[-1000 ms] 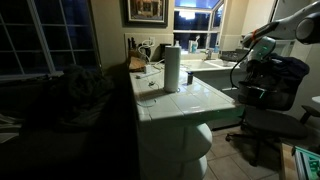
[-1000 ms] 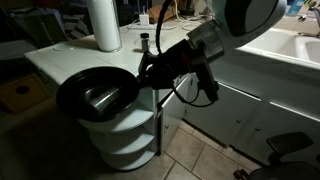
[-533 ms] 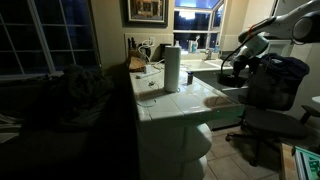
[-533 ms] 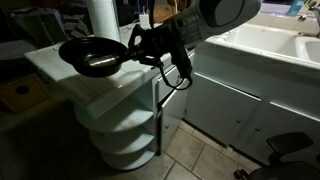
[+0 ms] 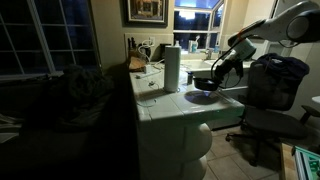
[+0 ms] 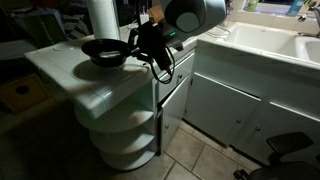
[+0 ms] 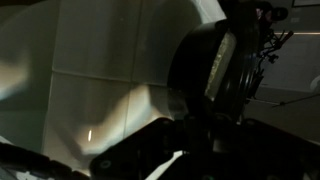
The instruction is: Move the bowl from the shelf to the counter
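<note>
The white tiled counter lies just below the gripper and the hanging bowl, so the gripper should next lower the bowl's base onto the tiles and release the bowl's rim.
The small black bowl [image 6: 103,50] hangs just above the white tiled counter [image 6: 68,72], held by its rim. My gripper [image 6: 134,45] is shut on that rim from the side of the counter's edge. In one exterior view the bowl [image 5: 200,97] sits low over the counter's near corner [image 5: 160,102], with the gripper [image 5: 211,84] to the right of it. The wrist view is very dark. It shows the bowl [image 7: 204,68] edge-on in front of the pale counter tiles [image 7: 90,80]. The fingertips are lost in shadow there.
A tall white paper towel roll [image 6: 102,20] stands on the counter behind the bowl and also shows in an exterior view [image 5: 172,68]. Rounded white shelves [image 6: 125,135] sit under the counter's end. A white sink [image 6: 270,40] and a dark office chair [image 5: 272,95] are nearby.
The arm has carried the bowl from out by the chair in over the countertop. The bowl now sits level and close to the tiles.
</note>
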Available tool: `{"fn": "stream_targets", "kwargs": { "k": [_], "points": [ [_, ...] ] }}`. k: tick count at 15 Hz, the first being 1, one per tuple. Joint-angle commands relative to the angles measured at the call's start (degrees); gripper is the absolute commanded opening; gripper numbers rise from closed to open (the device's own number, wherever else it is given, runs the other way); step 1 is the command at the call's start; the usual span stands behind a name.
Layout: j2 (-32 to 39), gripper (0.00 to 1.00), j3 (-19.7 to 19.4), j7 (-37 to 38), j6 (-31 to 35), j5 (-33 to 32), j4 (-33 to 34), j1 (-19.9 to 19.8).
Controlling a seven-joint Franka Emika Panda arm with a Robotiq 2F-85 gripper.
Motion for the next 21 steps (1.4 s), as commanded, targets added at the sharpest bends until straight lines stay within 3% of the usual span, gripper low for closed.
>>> {"fn": "stream_targets", "kwargs": {
  "k": [1,5,6,7,10,14,16,21],
  "points": [
    [-2.61,0.02,-1.39,0.18,8.64,1.90,-5.39,3.07],
    [-3.97,0.02,-1.71,-1.05,14.36,1.37,-8.35,4.54],
    [-4.79,0.32,-1.62,-1.67,13.92,1.23,-9.01,4.56],
    [-5.48,0.34,-1.67,-1.98,13.85,1.16,-9.54,4.66],
    [-10.14,0.55,-2.55,-4.02,13.35,-0.03,-13.42,5.44],
    [-18.49,0.86,-5.10,-8.88,19.90,-3.16,-20.23,8.76],
    [-23.01,1.00,-6.79,-7.28,25.41,-7.53,-23.83,11.32],
    [-35.25,1.00,-8.32,1.09,37.90,-23.37,-32.79,17.44]
  ]
}}
